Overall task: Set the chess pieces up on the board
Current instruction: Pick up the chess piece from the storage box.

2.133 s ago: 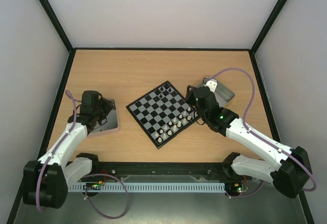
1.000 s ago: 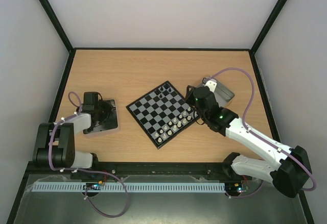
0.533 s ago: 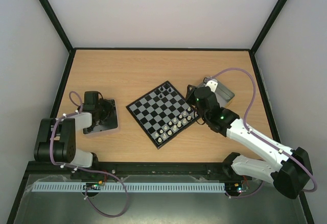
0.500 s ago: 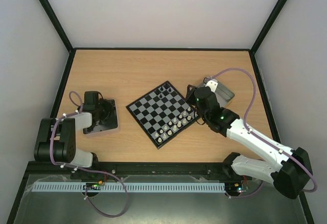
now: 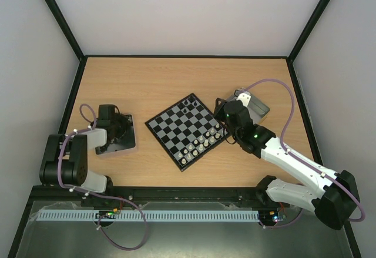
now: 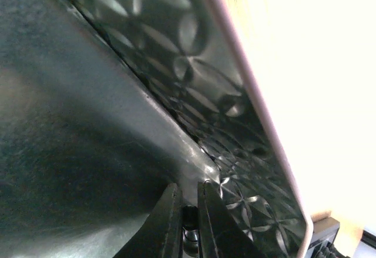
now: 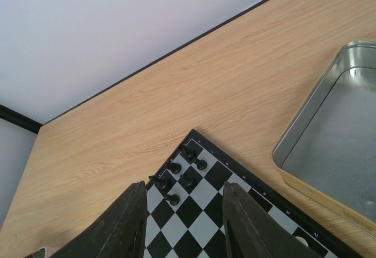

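Next, my left gripper lifts the piece from the tin, moves right in the top view and lowers it onto the board's tin-side corner (image 5: 159, 131), because squares there are empty.
The board (image 5: 187, 130) lies turned like a diamond at the table's middle. Several black chess pieces (image 5: 189, 103) stand at its far corner, and several white pieces (image 5: 200, 144) along its near right edge. My left gripper (image 5: 116, 130) is down in the left tin (image 5: 128, 147). In the left wrist view the left gripper (image 6: 189, 223) is shut on a small black chess piece (image 6: 191, 233) over the tin's smooth floor (image 6: 235, 152). My right gripper (image 5: 225, 114) hovers at the board's right corner. In the right wrist view the right gripper (image 7: 183, 228) is open and empty, with the black pieces (image 7: 187, 180) ahead.
A second metal tin (image 5: 262, 110) sits right of the board, behind the right arm; it shows empty in the right wrist view (image 7: 329, 146). Black-framed walls close the table at the back and sides. Bare wood lies behind the board.
The left arm has folded back, its elbow swinging up the top view and slightly right, while its gripper stayed in the left tin. The right arm and the pieces on the board have hardly moved.
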Controlling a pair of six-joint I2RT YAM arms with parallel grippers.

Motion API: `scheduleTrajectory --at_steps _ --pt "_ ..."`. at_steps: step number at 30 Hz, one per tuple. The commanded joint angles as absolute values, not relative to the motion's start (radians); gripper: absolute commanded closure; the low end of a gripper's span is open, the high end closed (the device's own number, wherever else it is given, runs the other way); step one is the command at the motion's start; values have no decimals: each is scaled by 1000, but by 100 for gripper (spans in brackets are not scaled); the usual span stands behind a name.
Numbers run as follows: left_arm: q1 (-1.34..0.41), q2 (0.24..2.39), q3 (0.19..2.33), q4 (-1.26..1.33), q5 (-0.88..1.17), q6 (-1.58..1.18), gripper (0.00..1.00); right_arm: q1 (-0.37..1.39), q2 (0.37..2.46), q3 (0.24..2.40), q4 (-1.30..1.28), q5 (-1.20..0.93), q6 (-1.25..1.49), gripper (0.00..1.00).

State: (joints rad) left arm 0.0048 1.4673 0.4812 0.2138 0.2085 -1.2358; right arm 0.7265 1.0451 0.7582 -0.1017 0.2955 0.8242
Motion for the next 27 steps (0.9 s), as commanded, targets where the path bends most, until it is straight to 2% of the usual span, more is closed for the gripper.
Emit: scheduleTrajectory --at_steps 1,12,18,27 --pt "0 1434 470 112 124 -1195 98 724 1022 748 -90 335 833 65" --pt "-85 1158 457 -27 -9 -1010 98 724 1024 746 -83 330 831 65" --pt "-286 1066 485 -10 -140 -856 98 724 1017 741 -84 342 836 65" --pt "-604 1155 517 115 -348 -656 98 723 1017 741 -95 343 847 65"
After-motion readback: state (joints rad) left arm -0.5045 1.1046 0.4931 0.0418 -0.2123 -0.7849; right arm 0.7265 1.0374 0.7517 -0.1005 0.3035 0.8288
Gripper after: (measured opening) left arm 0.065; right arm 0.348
